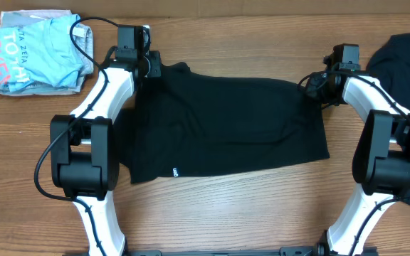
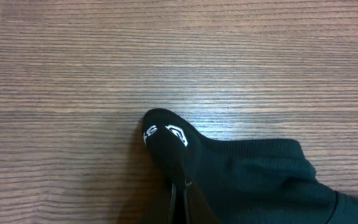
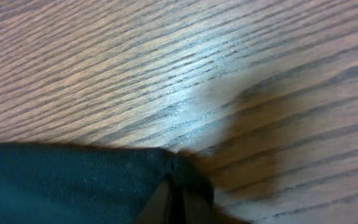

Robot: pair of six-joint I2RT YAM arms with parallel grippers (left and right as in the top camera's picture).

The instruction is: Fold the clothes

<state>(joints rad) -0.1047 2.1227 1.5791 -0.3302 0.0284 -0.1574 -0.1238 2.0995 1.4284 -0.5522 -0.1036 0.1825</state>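
Note:
The shirt's held far corner goes up, back over the shirt's near corner [image 1: 320,151] and free of my right gripper next; the near corner is back from it, the folded shirt wide.
A black T-shirt [image 1: 226,124] lies folded in a wide band across the middle of the table, a small white logo near its front left edge. My left gripper [image 1: 148,65] is shut on its far left corner, where white print shows on the pinched cloth [image 2: 166,134]. My right gripper [image 1: 313,84] is shut on its far right corner [image 3: 179,171]. Both corners are held low over the wood. A second black T-shirt [image 1: 404,53] lies bunched at the right edge.
A pile of light blue and pale clothes [image 1: 34,51] sits at the back left. Bare wooden table [image 1: 262,206] lies in front of the shirt. Black cables run along both arms.

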